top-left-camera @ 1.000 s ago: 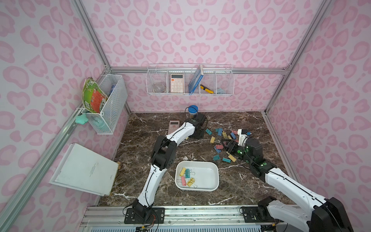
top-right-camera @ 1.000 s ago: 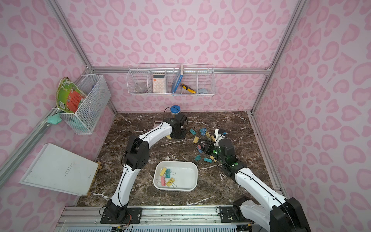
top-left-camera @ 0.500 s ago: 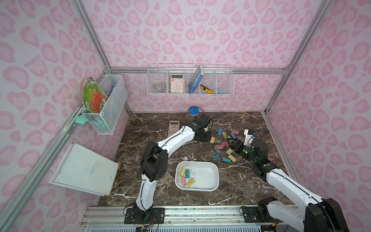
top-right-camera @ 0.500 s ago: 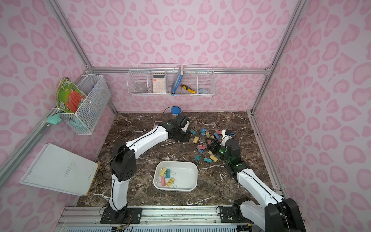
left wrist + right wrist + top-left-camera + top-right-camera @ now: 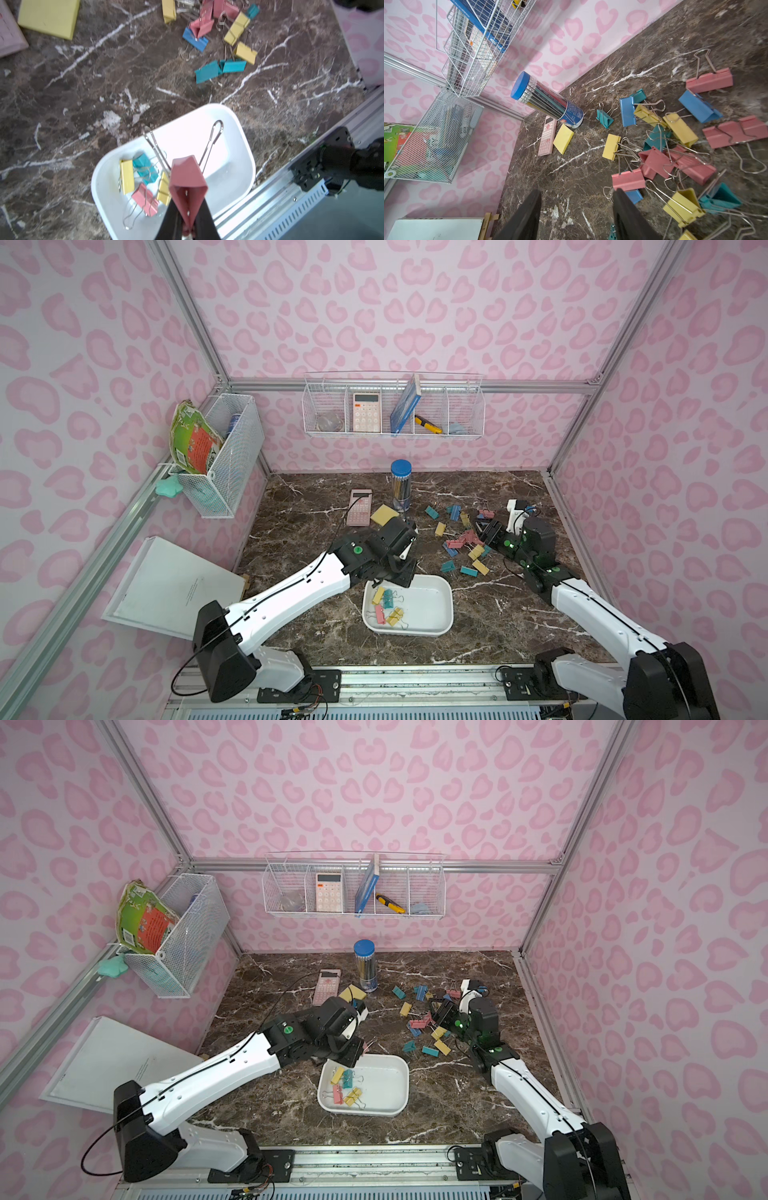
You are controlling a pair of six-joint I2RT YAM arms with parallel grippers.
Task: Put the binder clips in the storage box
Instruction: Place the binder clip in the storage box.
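Note:
The pink clip in my left gripper still hangs above the rim of the storage box. Next I will move the gripper down and back toward the clustered clips in the storage box to release the clip.
My left gripper [image 5: 188,218] is shut on a pink binder clip [image 5: 188,182], whose wire handles stick out ahead. It hangs over the far left corner of the white storage box [image 5: 436,614], where several pink, yellow and teal clips [image 5: 386,608] lie. In a top view the held clip [image 5: 365,1047] peeks out beside the left gripper [image 5: 353,1052]. Several loose binder clips [image 5: 461,545] are scattered on the marble behind and right of the box. My right gripper [image 5: 577,192] stands open well above that pile's right side, nothing between its fingers.
A blue-capped pencil tube [image 5: 400,485], a pink calculator [image 5: 360,507] and a yellow sticky-note pad [image 5: 384,515] stand at the back of the table. White wire baskets [image 5: 392,406] hang on the walls. A white board [image 5: 174,589] leans at the left.
My left arm has swung from the back of the table towards the front, bringing the pink clip over the storage box. The right gripper has stayed by the pile.

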